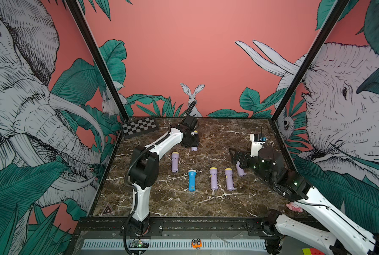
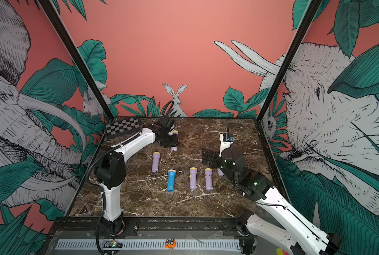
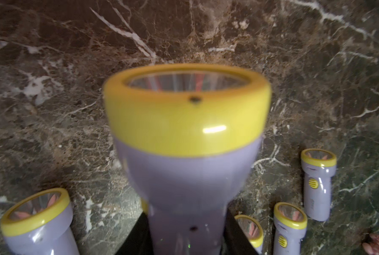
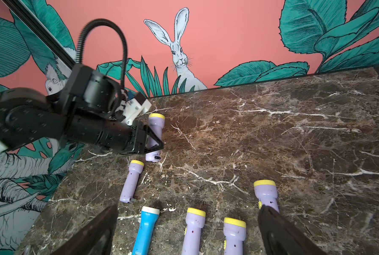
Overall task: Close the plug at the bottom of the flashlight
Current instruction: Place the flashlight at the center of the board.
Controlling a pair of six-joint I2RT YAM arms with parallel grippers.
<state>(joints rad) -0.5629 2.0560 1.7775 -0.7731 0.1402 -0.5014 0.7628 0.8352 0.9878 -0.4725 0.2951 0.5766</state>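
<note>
I should next lower the purple flashlight (image 1: 194, 133) with my left gripper and release it on the bare marble tabletop, the open patch below my gripper.
My left gripper (image 1: 191, 141) is shut on a purple flashlight (image 1: 194, 133) with a yellow head, at the back of the marble table. In the left wrist view this flashlight (image 3: 186, 154) fills the middle between the black fingers (image 3: 135, 238). In the right wrist view its bottom end shows a small dark plug (image 4: 157, 157), clear of the left gripper (image 4: 155, 141). My right gripper (image 1: 236, 157) hangs open over the right of the table with nothing between its fingers (image 4: 100, 231).
Several more flashlights lie in a loose row: purple (image 1: 175, 161), blue (image 1: 191, 180), purple (image 1: 213, 178), purple (image 1: 229, 178), and one (image 1: 240, 169) partly under my right arm. A checkerboard (image 1: 139, 127) leans at the back left. A pink object (image 1: 294, 206) lies front right.
</note>
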